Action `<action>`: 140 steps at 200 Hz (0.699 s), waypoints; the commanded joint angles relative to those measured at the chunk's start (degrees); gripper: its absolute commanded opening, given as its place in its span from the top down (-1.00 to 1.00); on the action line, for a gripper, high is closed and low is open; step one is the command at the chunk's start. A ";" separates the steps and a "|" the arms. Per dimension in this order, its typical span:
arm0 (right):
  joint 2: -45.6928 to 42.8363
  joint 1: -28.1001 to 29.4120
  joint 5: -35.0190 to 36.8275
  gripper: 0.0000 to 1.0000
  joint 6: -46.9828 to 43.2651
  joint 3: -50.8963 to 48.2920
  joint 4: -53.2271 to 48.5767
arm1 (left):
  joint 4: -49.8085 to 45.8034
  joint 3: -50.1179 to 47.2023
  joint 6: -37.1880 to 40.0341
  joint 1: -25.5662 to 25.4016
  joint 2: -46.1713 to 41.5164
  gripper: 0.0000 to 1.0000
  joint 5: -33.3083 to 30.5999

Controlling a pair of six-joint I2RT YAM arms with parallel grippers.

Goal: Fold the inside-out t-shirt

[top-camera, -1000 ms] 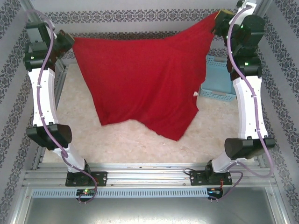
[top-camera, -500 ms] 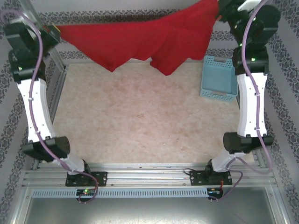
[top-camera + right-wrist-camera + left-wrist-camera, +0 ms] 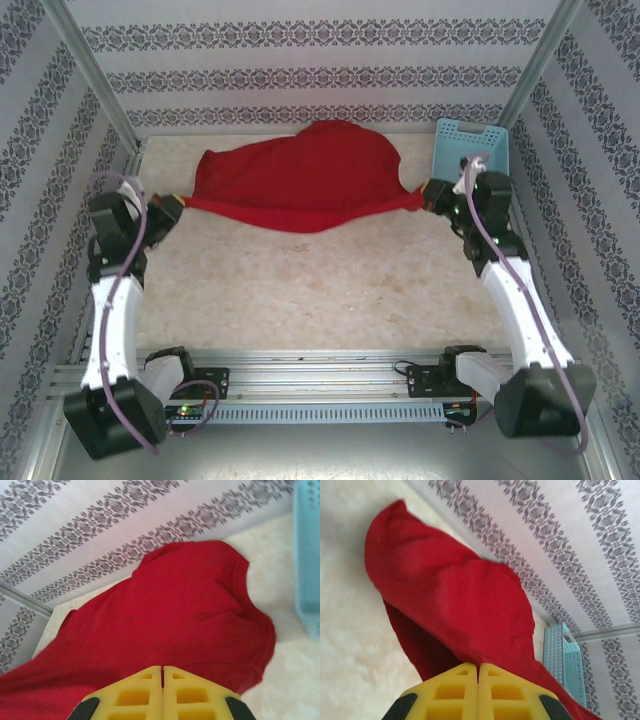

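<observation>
My left gripper holds the pinched corner of the billowed t-shirt. Next I will pull the corner back and down onto the bare near tabletop to flatten the t-shirt, and let it go.
The inside-out t-shirt (image 3: 300, 180) is plain red cloth, stretched across the far half of the table between both grippers and billowed up in the middle. My left gripper (image 3: 180, 203) is shut on its left end, and my right gripper (image 3: 428, 192) is shut on its right end. In the left wrist view the yellow fingers (image 3: 460, 690) press together with the t-shirt (image 3: 445, 595) pinched at their tips (image 3: 478, 666). The right wrist view shows the same: closed gripper (image 3: 162, 669) with the red cloth (image 3: 170, 615) spreading away from it.
A light blue plastic basket (image 3: 472, 150) stands at the far right of the table, just behind my right gripper; it also appears as the basket (image 3: 560, 655) and basket (image 3: 307, 555). Patterned walls and metal posts (image 3: 95, 75) close in the table.
Both arms came down from high at the back to low over the table, still holding the t-shirt. The cloth, hanging in the air before, now lies billowed across the far table.
</observation>
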 commanded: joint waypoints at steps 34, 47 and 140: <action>-16.74 -9.32 1.50 1.00 11.69 -19.32 -10.56 | -18.07 -11.75 -4.05 -0.57 -13.38 1.00 -5.37; -19.94 -11.48 -0.03 1.00 13.74 -22.02 -12.21 | -20.31 -14.07 -5.15 -0.66 -16.25 0.96 -5.84; -35.95 -12.75 5.79 0.93 22.11 -28.57 -30.23 | -44.88 -23.32 -11.26 -0.75 -44.08 0.79 -9.68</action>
